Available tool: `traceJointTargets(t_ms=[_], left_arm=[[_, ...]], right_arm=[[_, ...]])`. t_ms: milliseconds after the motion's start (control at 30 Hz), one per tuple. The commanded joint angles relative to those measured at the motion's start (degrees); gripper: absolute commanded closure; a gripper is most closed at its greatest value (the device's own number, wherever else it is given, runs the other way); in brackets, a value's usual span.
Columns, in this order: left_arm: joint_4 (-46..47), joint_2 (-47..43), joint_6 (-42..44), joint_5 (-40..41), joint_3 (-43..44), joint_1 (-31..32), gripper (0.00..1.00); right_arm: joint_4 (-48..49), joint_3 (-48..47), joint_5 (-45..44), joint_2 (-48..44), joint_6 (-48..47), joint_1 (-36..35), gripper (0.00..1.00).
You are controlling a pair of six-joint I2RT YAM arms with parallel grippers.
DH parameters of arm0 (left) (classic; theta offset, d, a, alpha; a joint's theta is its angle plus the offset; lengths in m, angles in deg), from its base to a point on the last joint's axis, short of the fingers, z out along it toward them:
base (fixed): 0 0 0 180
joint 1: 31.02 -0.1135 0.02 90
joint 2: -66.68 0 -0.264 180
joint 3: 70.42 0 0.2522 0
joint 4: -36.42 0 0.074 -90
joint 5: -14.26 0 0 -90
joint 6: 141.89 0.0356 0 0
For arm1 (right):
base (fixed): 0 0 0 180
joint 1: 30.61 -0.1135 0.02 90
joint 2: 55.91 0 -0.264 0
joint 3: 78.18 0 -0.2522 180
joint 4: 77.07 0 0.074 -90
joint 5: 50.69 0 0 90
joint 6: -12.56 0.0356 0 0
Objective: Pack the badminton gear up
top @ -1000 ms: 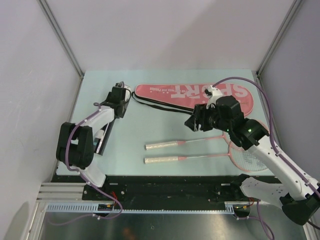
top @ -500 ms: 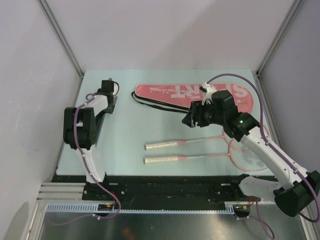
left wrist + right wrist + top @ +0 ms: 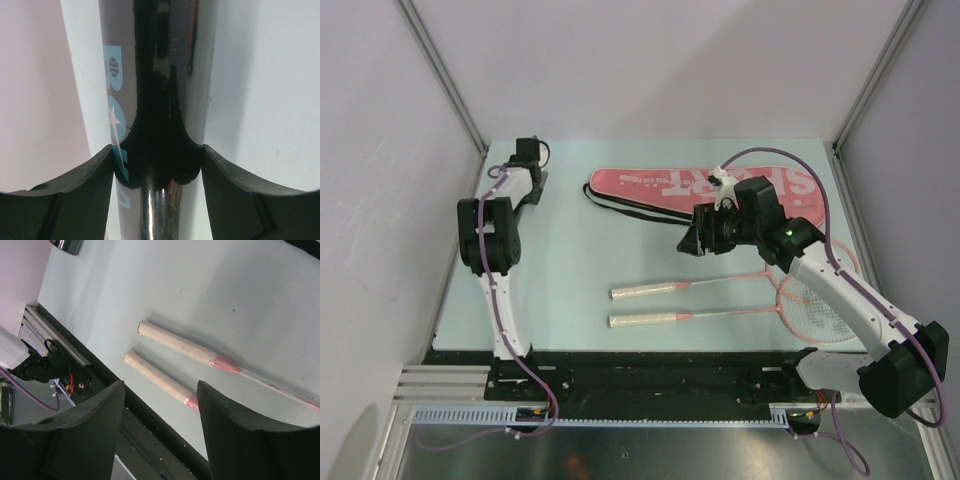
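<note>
My left gripper holds the black lettered tube. Next I should move it slightly outward and let go of the tube in the back corner of the table, clear of the bag.
My left gripper (image 3: 528, 150) is at the far left back of the table, shut on the black lettered tube (image 3: 160, 75). The tube fills the gap between its fingers and runs along the left wall. Two pink-framed rackets lie side by side, their white handles (image 3: 645, 290) (image 3: 175, 347) pointing left and their heads (image 3: 815, 300) under my right arm. My right gripper (image 3: 695, 243) is open and empty. It hovers above the table between the pink "SPORT" bag (image 3: 720, 185) and the racket shafts. No shuttlecock is in view.
The bag's black strap (image 3: 620, 205) loops out on the table at its left end. Walls close in the table on the left, back and right. The black base rail (image 3: 150, 440) runs along the near edge.
My left arm has swung from beside the bag's left end to the far left back corner, carrying the tube. My right gripper has shifted a little to the left.
</note>
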Motion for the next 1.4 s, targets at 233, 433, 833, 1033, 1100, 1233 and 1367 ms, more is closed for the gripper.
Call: traceJointTargets(t_ms=[233,433,833,1033,1100,1233,1367], left_arm=[[-8.67,14.64,1.71,-1.96,25.62,-0.46,0.79],[-9.54,16.41,1.62,-3.71,27.04,-0.55,0.61],[-10.86,15.53,-0.75,-7.94,27.74,-0.63,0.00],[-10.95,14.74,-1.45,-7.15,27.65,-0.63,0.00],[-10.95,14.12,-1.89,-5.93,28.09,-0.55,0.00],[-11.04,12.11,-2.69,-3.82,29.50,-0.63,0.00],[-10.95,8.59,-3.39,-2.31,30.29,-0.46,0.00]], right_arm=[[2.48,-0.64,1.86,2.91,-0.59,1.51,0.36],[3.27,-0.64,2.73,3.44,-0.06,2.31,0.36],[3.89,-0.64,2.91,3.17,0.29,2.84,0.36],[3.98,-0.64,3.26,3.26,0.29,2.92,0.37],[4.15,-0.64,3.35,3.26,0.20,2.92,0.37],[3.98,-0.64,3.35,3.08,0.20,2.92,0.37],[3.98,-0.64,3.44,3.08,0.47,2.92,0.37]])
